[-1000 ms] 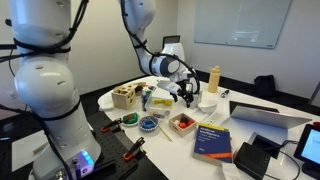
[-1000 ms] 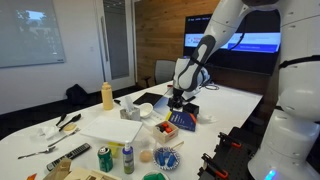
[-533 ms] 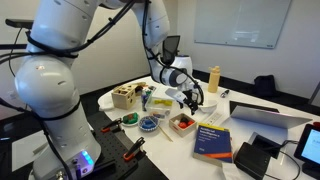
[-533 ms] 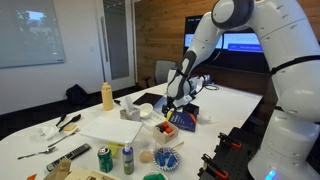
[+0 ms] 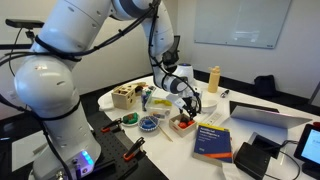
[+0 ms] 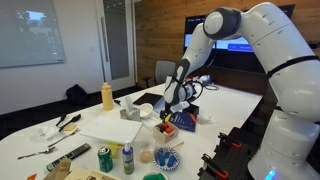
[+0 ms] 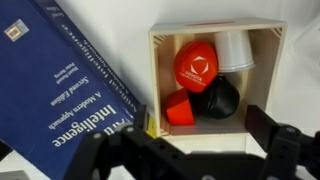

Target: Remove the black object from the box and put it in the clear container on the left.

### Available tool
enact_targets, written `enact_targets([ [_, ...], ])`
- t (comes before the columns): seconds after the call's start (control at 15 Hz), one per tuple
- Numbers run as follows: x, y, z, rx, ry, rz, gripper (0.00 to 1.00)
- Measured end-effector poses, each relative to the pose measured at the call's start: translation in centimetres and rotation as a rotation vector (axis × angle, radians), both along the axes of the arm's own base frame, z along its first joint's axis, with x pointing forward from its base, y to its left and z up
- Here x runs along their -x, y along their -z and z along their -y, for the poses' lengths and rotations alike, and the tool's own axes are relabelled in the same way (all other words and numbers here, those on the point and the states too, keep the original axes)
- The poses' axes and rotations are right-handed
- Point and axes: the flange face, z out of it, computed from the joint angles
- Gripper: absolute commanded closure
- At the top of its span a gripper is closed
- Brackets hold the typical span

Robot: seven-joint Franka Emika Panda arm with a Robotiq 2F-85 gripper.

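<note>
The small black object (image 7: 218,98) lies below the box's rim, beside the red ball. I will next lower my gripper with open fingers into the wooden box (image 7: 160,62) and around it.
The small wooden box (image 7: 160,62) sits in the middle of the wrist view. In it lie a black rounded object (image 7: 221,97), a red ball, a red block and a white cup. My gripper (image 7: 200,126) is open, its two fingers either side of the box's near wall, just above the black object and not touching it. In both exterior views the gripper (image 5: 189,106) (image 6: 172,106) hangs low over the box (image 5: 182,124) (image 6: 169,124). A round blue-and-white bowl (image 5: 148,124) with blue pieces stands to the left of the box.
A blue book (image 7: 70,90) (image 5: 212,140) lies against the box's side. A tan wooden box (image 5: 125,96), a yellow bottle (image 5: 213,78), a laptop (image 5: 265,115) and a can crowd the white table (image 6: 110,128).
The arm has come down from higher up near the small wooden box to just above it. The gripper stays open.
</note>
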Motion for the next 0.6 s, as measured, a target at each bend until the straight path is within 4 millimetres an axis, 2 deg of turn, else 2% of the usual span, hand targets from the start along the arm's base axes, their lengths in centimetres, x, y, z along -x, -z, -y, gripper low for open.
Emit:
enact_targets([
  [0.27, -0.7, 1.9, -0.9, -0.028, 0.008, -0.007, 0.0],
  [0.6, -1.5, 3.9, -0.8, -0.029, 0.008, -0.012, 0.0],
])
